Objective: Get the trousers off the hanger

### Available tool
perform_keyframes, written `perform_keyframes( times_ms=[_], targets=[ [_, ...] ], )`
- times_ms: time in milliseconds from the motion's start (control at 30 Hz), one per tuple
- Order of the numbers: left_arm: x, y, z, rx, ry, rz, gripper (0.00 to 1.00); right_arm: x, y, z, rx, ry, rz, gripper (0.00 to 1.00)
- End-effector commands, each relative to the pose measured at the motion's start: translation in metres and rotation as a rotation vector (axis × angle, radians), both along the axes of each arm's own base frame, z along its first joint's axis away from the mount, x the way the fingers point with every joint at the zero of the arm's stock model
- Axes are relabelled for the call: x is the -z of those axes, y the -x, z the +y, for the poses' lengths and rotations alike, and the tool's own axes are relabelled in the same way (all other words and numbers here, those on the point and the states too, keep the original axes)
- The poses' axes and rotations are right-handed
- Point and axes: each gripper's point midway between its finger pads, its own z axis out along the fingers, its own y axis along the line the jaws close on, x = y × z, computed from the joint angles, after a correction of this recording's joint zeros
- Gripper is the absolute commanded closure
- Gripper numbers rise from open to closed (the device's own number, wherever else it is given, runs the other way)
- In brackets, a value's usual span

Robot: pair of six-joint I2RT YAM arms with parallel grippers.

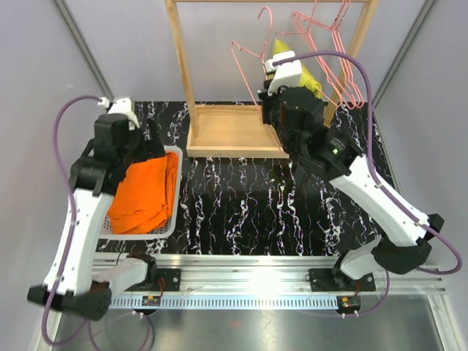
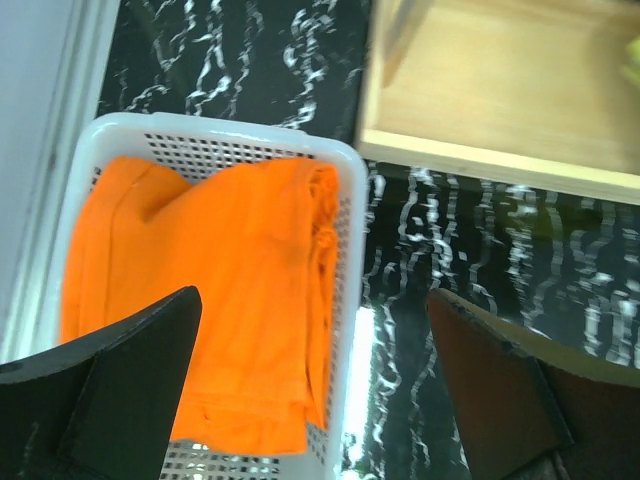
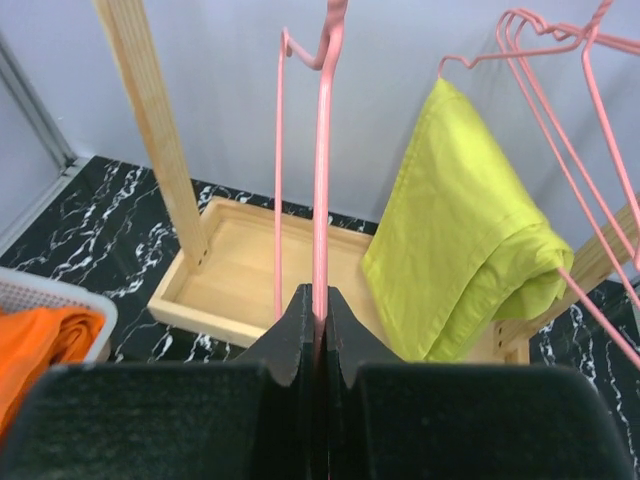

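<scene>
I will next move my right gripper outward and bring the pink hanger's hook onto the rack's top bar (image 1: 284,1), as this hanger is already bare of trousers.
The orange trousers (image 1: 142,194) lie bunched in the white basket (image 1: 172,219) at the left, off any hanger; they also show in the left wrist view (image 2: 220,280). My left gripper (image 2: 315,400) hangs open and empty above the basket's right rim (image 2: 350,250). My right gripper (image 3: 320,300) is shut on the wire of a bare pink hanger (image 3: 321,150), held upright in front of the wooden rack. In the top view this hanger (image 1: 241,69) stands left of the gripper (image 1: 267,102).
The wooden rack (image 1: 234,131) stands at the back centre, with a tray base and two posts. Several more pink hangers (image 1: 340,51) hang at its right end, one carrying a yellow-green cloth (image 3: 460,230). Grey walls close in on both sides.
</scene>
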Motion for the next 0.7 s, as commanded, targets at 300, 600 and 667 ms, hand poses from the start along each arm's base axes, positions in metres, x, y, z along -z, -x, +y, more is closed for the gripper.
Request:
perform_keyframes(
  times_ms=[300, 600, 667],
  targets=[
    [-0.029, 0.090, -0.002, 0.066, 0.191, -0.436, 0.01, -0.020, -0.080, 0.000, 0.100, 0.041, -0.081, 1.00],
    [0.005, 0.104, 0.022, -0.024, 0.136, -0.513, 0.01, -0.022, -0.124, 0.006, 0.136, 0.061, -0.117, 1.00],
    [0.011, 0.106, 0.022, -0.030, 0.139, -0.513, 0.01, -0.025, -0.133, 0.003, 0.140, 0.041, -0.117, 1.00]
  ],
)
